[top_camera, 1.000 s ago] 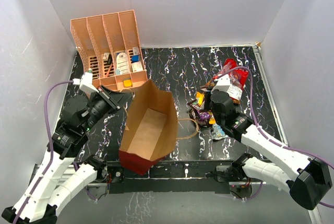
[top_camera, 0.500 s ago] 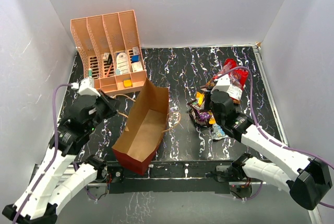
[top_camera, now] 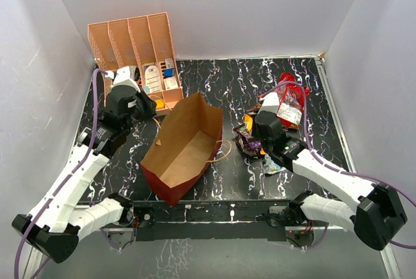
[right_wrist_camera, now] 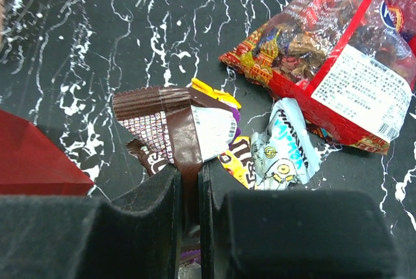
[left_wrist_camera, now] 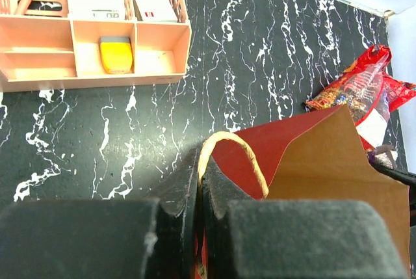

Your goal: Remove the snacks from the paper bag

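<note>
The right gripper lowers the brown packet onto the heap of snack packets below it next and lets go there, since that heap lies clear of the paper bag (top_camera: 185, 146).
The paper bag (top_camera: 185, 146) stands upright mid-table, mouth open upward; its brown inside shows no packets. My left gripper (top_camera: 148, 106) is shut on the bag's tan loop handle (left_wrist_camera: 234, 146) at the mouth's left rim; the wrist view shows the handle pinched between the jaws (left_wrist_camera: 198, 175). My right gripper (top_camera: 250, 139) is shut on a brown snack packet (right_wrist_camera: 172, 126), right of the bag. Beside it lie a yellow packet (right_wrist_camera: 237, 159), a silver-blue packet (right_wrist_camera: 286, 146) and the large red-and-clear sweets bag (right_wrist_camera: 325, 64), which also shows in the top view (top_camera: 290, 103).
The peach file rack (top_camera: 133, 51) with small boxes stands at the back left, just behind my left gripper; its front trays show in the left wrist view (left_wrist_camera: 84, 71). White walls enclose the table on three sides. The bag's other handle (top_camera: 224, 152) sticks out from its right rim.
My left arm has swung back toward the rack, holding the handle. The bag's mouth has followed and turned, opening wider. My right gripper has shifted slightly left with its packet.
</note>
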